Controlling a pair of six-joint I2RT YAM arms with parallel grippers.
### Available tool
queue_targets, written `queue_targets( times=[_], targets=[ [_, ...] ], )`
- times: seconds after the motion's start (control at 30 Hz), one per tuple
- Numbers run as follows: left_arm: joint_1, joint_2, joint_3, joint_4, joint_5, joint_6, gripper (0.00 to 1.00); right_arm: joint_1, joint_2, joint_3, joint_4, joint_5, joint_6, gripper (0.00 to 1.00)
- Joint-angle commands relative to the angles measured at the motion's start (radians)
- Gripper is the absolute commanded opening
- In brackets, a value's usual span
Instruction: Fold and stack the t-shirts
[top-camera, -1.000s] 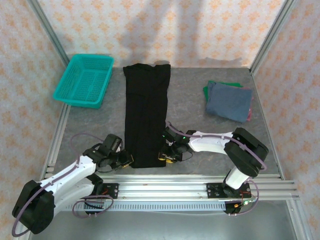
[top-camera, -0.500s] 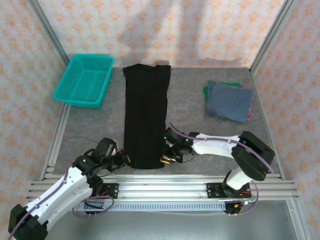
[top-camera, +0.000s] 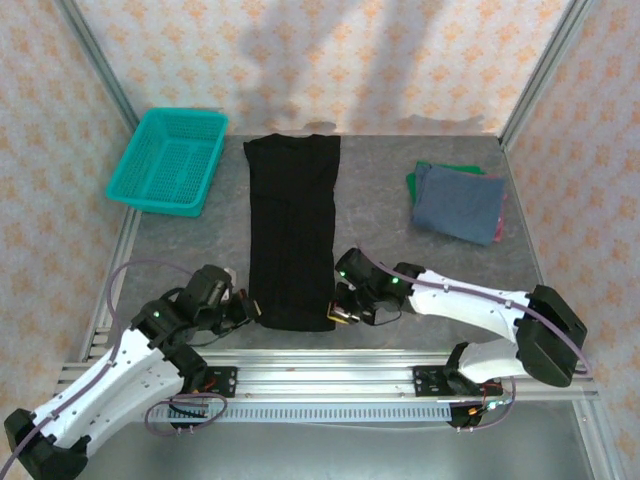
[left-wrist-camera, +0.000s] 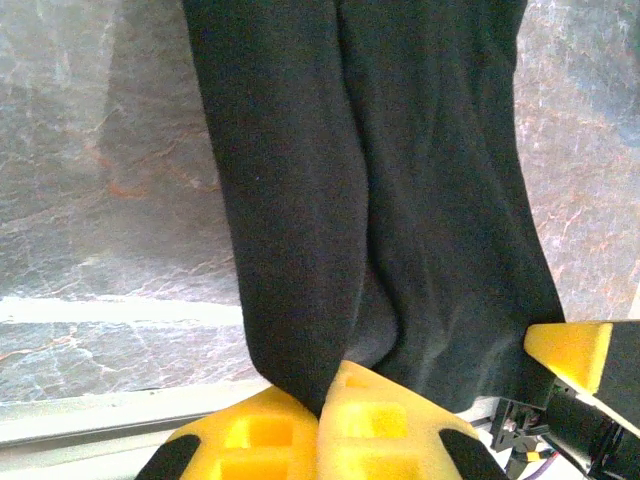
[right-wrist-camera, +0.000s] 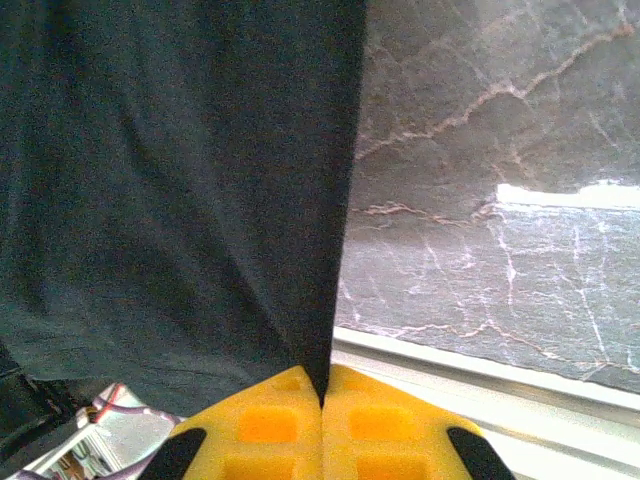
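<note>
My left gripper lifts the black t-shirt's hem corner next, takes it outward and lowers it onto the t-shirt's far half (top-camera: 265, 197) to release it, since the t-shirt still lies long.
A long black t-shirt (top-camera: 291, 230) lies folded into a narrow strip down the middle of the table, its near hem lifted. My left gripper (top-camera: 248, 311) is shut on the hem's near left corner, where the black t-shirt (left-wrist-camera: 380, 190) runs into the yellow fingers (left-wrist-camera: 250, 430). My right gripper (top-camera: 335, 315) is shut on the near right corner; the cloth edge of the black t-shirt (right-wrist-camera: 180, 190) is pinched between its yellow fingers (right-wrist-camera: 390, 425). A stack of folded t-shirts (top-camera: 458, 203), slate-blue on top with green and maroon edges showing, sits at the back right.
A teal mesh basket (top-camera: 170, 160) stands at the back left. Aluminium rails (top-camera: 330, 375) run along the near edge below both grippers, and metal frame posts border the table's sides.
Both grippers have closed on the hem corners. The shirt's near end has been drawn up and away from the front rail, and the shirt now lies straighter. Both arms have shifted pose.
</note>
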Motion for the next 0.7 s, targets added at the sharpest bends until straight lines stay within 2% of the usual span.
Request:
queue_targets(
  times=[0.0, 0.07, 0.23, 0.33, 0.5, 0.67],
  targets=[
    [0.014, 0.116, 0.121, 0.008, -0.054, 0.033, 0.00, -0.048, 0.032, 0.100, -0.100, 0.038, -0.066, 0.00],
    [0.054, 0.201, 0.194, -0.016, -0.058, 0.084, 0.00, -0.097, 0.062, 0.157, -0.134, 0.035, -0.117, 0.00],
    [0.234, 0.327, 0.315, 0.013, -0.011, 0.170, 0.00, -0.222, 0.189, 0.334, -0.237, -0.004, -0.266, 0.00],
    [0.306, 0.430, 0.419, 0.013, 0.006, 0.236, 0.00, -0.288, 0.282, 0.461, -0.288, -0.016, -0.342, 0.00],
    [0.383, 0.608, 0.585, 0.000, 0.009, 0.330, 0.00, -0.379, 0.441, 0.681, -0.375, -0.027, -0.436, 0.00],
    [0.438, 0.734, 0.681, 0.014, 0.008, 0.372, 0.00, -0.440, 0.584, 0.874, -0.444, -0.035, -0.493, 0.00]
  ],
)
